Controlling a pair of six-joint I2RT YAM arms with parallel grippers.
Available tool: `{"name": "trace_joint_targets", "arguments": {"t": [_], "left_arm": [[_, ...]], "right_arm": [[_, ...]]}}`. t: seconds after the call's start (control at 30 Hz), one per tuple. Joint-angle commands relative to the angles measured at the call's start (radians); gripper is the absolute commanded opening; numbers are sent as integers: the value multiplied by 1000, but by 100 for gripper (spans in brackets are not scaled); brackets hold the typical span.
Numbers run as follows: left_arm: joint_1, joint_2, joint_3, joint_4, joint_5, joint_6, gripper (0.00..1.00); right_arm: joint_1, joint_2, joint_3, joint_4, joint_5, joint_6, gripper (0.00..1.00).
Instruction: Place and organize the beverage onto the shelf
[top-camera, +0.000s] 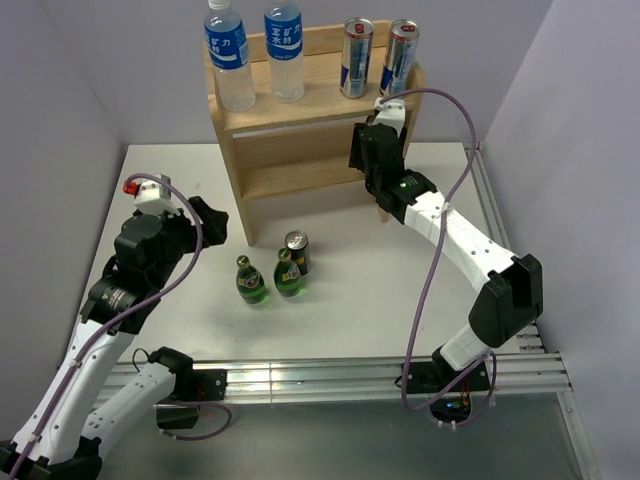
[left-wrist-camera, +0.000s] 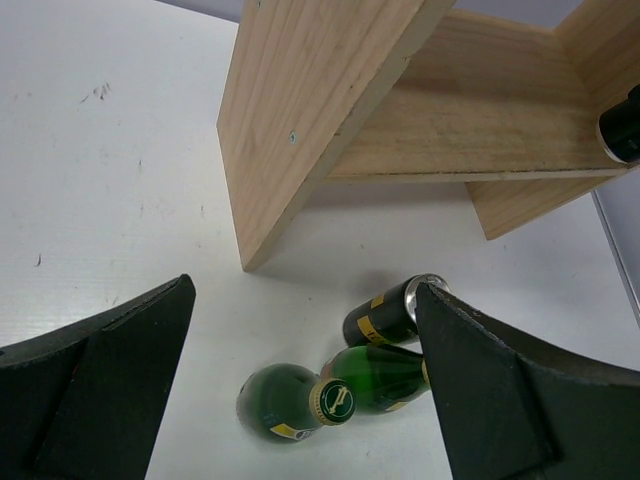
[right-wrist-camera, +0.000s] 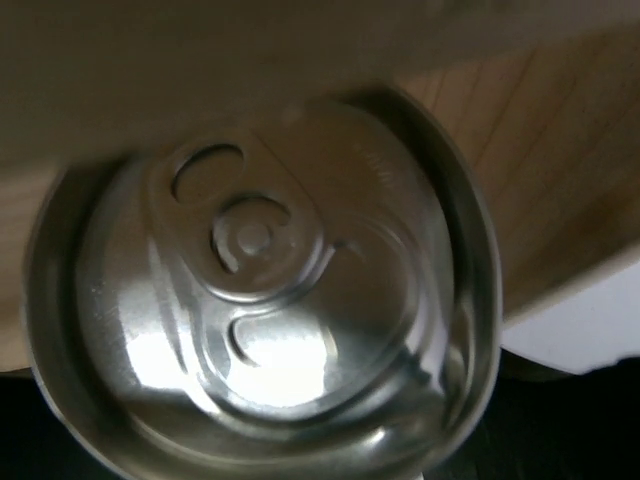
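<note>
The can's rim hangs close under the top board, so my right gripper will next lower the silver-topped can onto the lower board (top-camera: 361, 169) beside the shelf's side panel and let go of it.
The light-wood shelf (top-camera: 300, 125) stands at the back of the table. On its top board are two water bottles (top-camera: 228, 60) (top-camera: 284, 45) and two silver-blue cans (top-camera: 356, 58) (top-camera: 402, 58). My right gripper (top-camera: 368, 150) reaches into the right end of the lower tier, shut on a can. That can's silver top (right-wrist-camera: 260, 290) fills the right wrist view, just under the top board. Two green bottles (top-camera: 250, 283) (top-camera: 289, 275) and a dark can (top-camera: 297, 250) stand on the table in front. My left gripper (left-wrist-camera: 305, 290) hangs open above and left of them, holding nothing.
The shelf's left side panel (left-wrist-camera: 300, 110) is close ahead of the left gripper. Grey walls close in the table on the left and right. A metal rail (top-camera: 340, 375) runs along the near edge, and another runs along the right side.
</note>
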Motion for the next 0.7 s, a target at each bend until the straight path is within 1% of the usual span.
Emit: {"name": "trace_joint_targets", "arguments": {"t": [0.0, 0.23, 0.4, 0.5, 0.67], "left_arm": [[-3, 13, 33, 18, 15, 33, 99], [-3, 41, 58, 7, 12, 60, 99], [-3, 58, 61, 18, 9, 71, 99], [-3, 65, 58, 27, 10, 65, 99], [-3, 84, 41, 59, 18, 57, 99]], "right_arm": [[-13, 11, -3, 171, 57, 10, 0], [-44, 87, -3, 183, 76, 44, 0], [-51, 106, 2, 183, 96, 60, 0], [-51, 97, -15, 174, 109, 79, 0], [-50, 20, -115, 183, 106, 84, 0]]}}
